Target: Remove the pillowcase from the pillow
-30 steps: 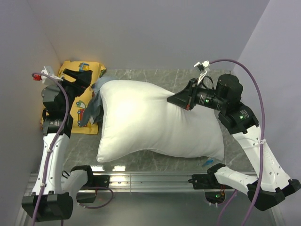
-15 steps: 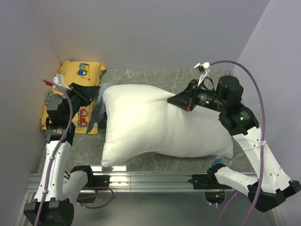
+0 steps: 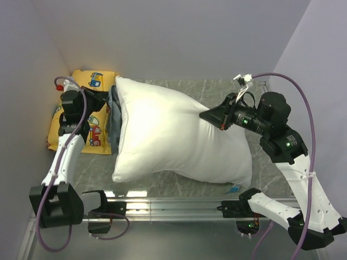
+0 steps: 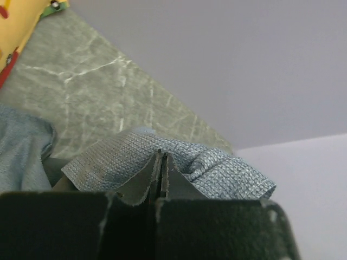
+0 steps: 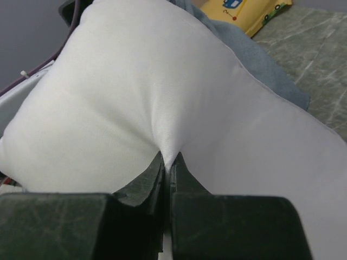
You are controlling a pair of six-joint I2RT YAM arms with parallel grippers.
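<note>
Next, my right gripper will carry the pillow outward, away from the pillowcase (image 3: pixel 113 120), then lower to release it, as bare marble tabletop lies below and outward of the gripper.
The plump white pillow (image 3: pixel 173 135) lies across the middle of the table, almost fully bare. The blue-grey pillowcase (image 3: pixel 113 120) is bunched against its left end. My left gripper (image 3: pixel 107 102) is at that bunch; the left wrist view shows the gripper (image 4: pixel 161 155) shut on a fold of the pillowcase (image 4: pixel 227 169). My right gripper (image 3: pixel 209 115) is at the pillow's upper right side. In the right wrist view that gripper (image 5: pixel 169 160) is shut on a pinch of the white pillow (image 5: pixel 135 92), with the pillowcase (image 5: pixel 255 59) showing behind it.
A smaller yellow pillow with cartoon cars (image 3: pixel 92 116) lies at the far left, partly under the pillowcase. Grey walls close in the left, back and right. The marble tabletop (image 3: pixel 179 89) shows behind the pillow, and a metal rail (image 3: pixel 173 206) runs along the near edge.
My left gripper has shut on the pillowcase and moved toward the back wall. The pillow's left end has swung back and up. My right arm has shifted slightly right, still pinching the pillow.
</note>
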